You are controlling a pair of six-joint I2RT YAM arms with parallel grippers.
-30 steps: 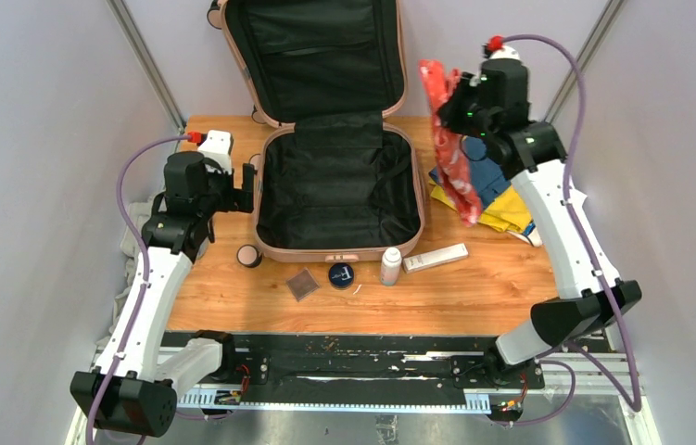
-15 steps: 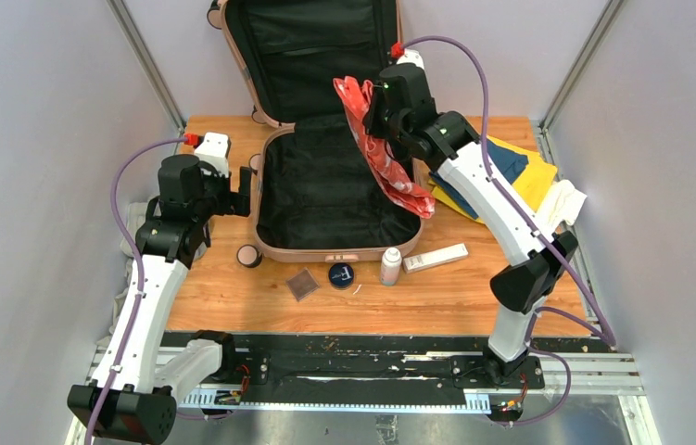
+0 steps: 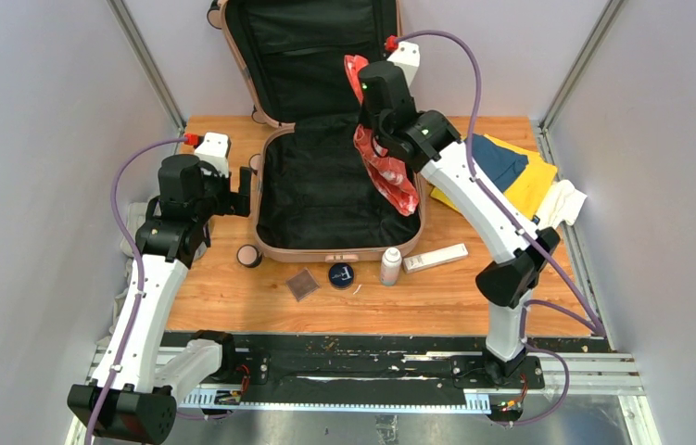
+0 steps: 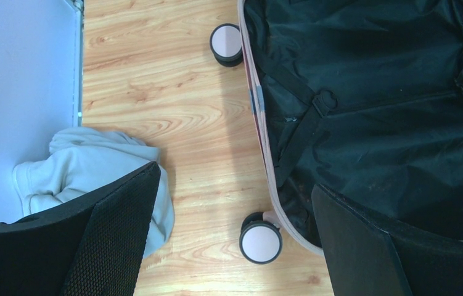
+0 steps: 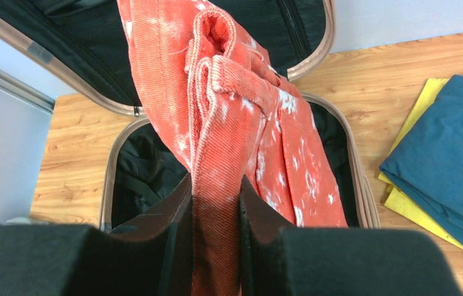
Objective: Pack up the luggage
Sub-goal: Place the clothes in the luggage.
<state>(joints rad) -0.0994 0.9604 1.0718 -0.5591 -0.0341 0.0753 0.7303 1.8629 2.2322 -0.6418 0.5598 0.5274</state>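
Observation:
I should move my right gripper down and to the left in the top view and let go of the red cloth on the luggage shell's black bottom, because that bottom is empty.
The pale pink luggage point(image 3: 274, 250) lies open on the table, its black-lined lid point(image 3: 311, 46) propped against the back wall. My right gripper point(image 3: 370, 109) is shut on a red cloth with white spots point(image 3: 390, 176) and holds it above the right side of the open shell; the cloth point(image 5: 241, 123) hangs down over the shell's right rim point(image 5: 355, 166). My left gripper point(image 3: 244, 193) is open and empty, straddling the luggage's left rim point(image 4: 264, 142) above a wheel point(image 4: 259, 242).
Folded blue point(image 3: 501, 159) and yellow point(image 3: 534, 185) clothes and a white cloth point(image 3: 566, 202) lie right of the luggage. A white bottle point(image 3: 389, 266), a white bar point(image 3: 435, 257), a round dark tin point(image 3: 341, 274), a dark square point(image 3: 303, 284) and a grey cloth point(image 4: 93, 166) lie on the table.
My right arm has swung left from over the clothes pile, carrying the red cloth over the open luggage. The left arm has stayed still.

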